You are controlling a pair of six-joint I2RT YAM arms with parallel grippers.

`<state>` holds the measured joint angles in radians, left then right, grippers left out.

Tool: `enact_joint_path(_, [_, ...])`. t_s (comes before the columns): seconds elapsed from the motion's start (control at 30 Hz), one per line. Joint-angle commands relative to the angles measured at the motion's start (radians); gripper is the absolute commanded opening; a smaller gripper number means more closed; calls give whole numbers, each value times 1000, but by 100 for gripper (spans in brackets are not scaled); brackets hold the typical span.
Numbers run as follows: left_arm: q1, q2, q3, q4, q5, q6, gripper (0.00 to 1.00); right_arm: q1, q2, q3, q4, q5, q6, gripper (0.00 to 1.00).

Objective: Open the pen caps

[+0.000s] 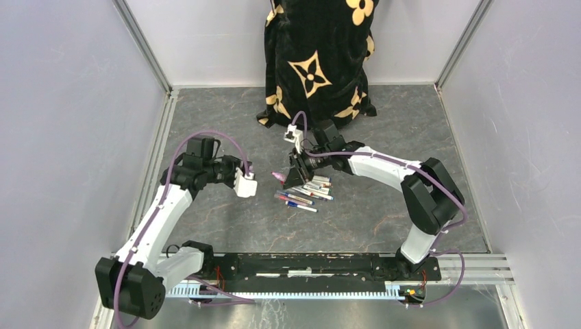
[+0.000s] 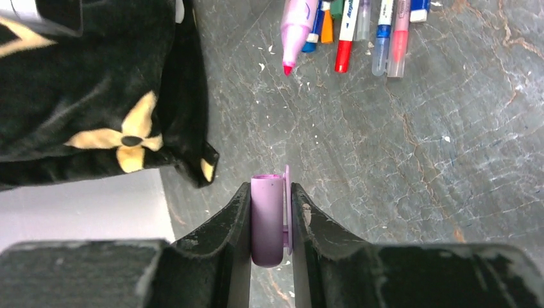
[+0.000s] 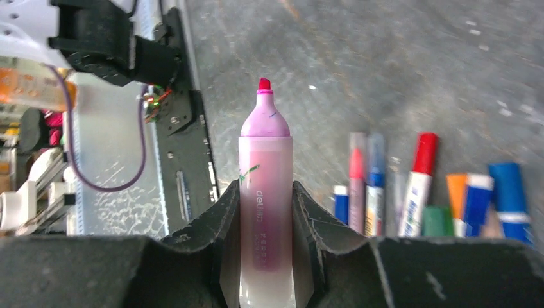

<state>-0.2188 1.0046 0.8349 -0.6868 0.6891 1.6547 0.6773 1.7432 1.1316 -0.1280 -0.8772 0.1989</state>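
Next, my left gripper should lower onto the empty tabletop clear of the pens to release the pink pen cap, since the highlighter's red tip is bare.
My left gripper is shut on a pink pen cap with a clip, held above the grey table; it shows in the top view left of the pens. My right gripper is shut on the barrel of a pink highlighter pen, uncapped, its red tip bare and pointing away. In the top view the right gripper holds the pink pen beside the pile of pens. Several capped pens lie in a row right of the jaws, also seen in the left wrist view.
A black cloth with a cream flower pattern stands at the back centre and shows at the left of the left wrist view. Grey walls enclose the table on both sides. A black rail runs along the near edge.
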Motion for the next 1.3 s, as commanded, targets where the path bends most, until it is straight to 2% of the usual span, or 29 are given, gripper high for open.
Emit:
enact_joint_path(0.0, [-2,98,61,-17,-35,-184,2,-103,-78,-37,-65,196,-40,0])
enact_joint_path(0.1, [-6,197,89,4,-111,-303,2,-212,-181,-174,-82,420,-25,0])
enact_joint_path(0.2, [-8,309,150,6,-170,-425,2,-252,-294,-310,-99,761,-31,0])
enact_joint_path(0.3, [-7,377,153,68,-218,-488,2,-287,-355,-407,-99,923,-10,0])
enact_joint_path(0.47, [-2,459,85,166,-325,-487,3,-353,-409,-501,-73,1093,53,2])
enact_joint_path(0.57, [26,509,56,214,-352,-478,6,-389,-429,-555,-35,1114,74,7])
enact_joint_path(0.63, [41,536,43,249,-360,-484,11,-393,-430,-570,-20,1130,64,17])
enact_joint_path(0.7, [44,561,42,267,-359,-499,20,-392,-407,-559,-27,1132,51,31])
enact_joint_path(0.8, [44,565,43,268,-325,-526,52,-392,-384,-550,-33,1135,38,42])
enact_joint_path(0.9, [50,542,61,246,-274,-572,71,-392,-408,-553,-30,1136,28,55])
enact_joint_path(0.97, [62,537,105,188,-226,-610,85,-391,-438,-546,-30,1128,21,60])
enact_joint_path(1.0, [69,534,146,155,-201,-631,97,-389,-453,-536,-32,1118,14,62])
enact_joint_path(1.13, [91,517,297,52,-163,-761,100,-339,-500,-490,16,1056,-41,67])
enact_joint_path(1.27, [127,499,452,-26,-168,-921,100,-262,-424,-416,87,853,-136,63])
